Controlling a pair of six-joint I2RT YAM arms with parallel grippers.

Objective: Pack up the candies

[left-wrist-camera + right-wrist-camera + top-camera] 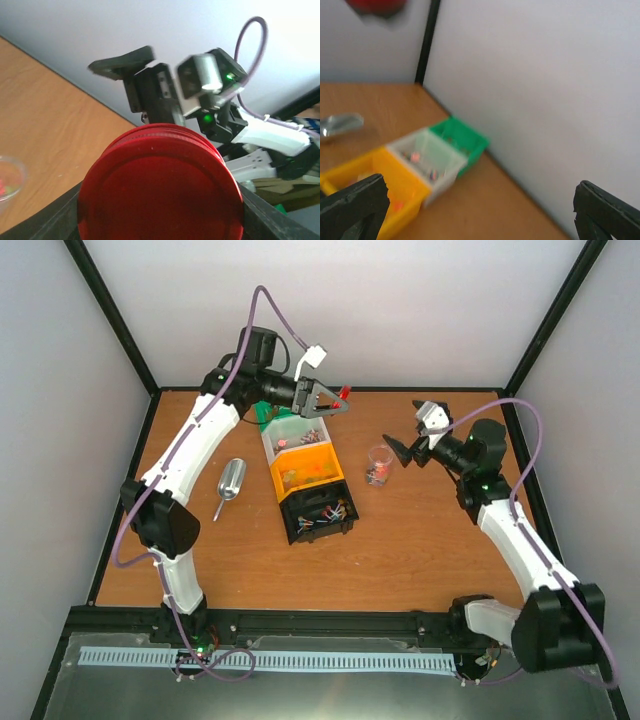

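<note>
My right gripper needs to straddle the clear jar (379,464). It should lower and tip downward first.
Candies (377,475) lie in a small clear jar (379,464) standing right of the bins. More candies sit in the black bin (320,515), the orange bin (306,471) and the white bin (426,159). My left gripper (335,400) hangs above the white bin's far end, shut on a round red lid (160,185) that fills the space between its fingers (45,222). The right gripper (400,447) hovers just right of the jar and stands open. Nothing is between its fingers (352,205), and it (479,200) faces the bins and the back wall.
Four bins run in a row from the green bin (264,415) at the back to the black one in front. A metal scoop (230,482) lies to their left. The grey back wall (545,100) is close behind.
</note>
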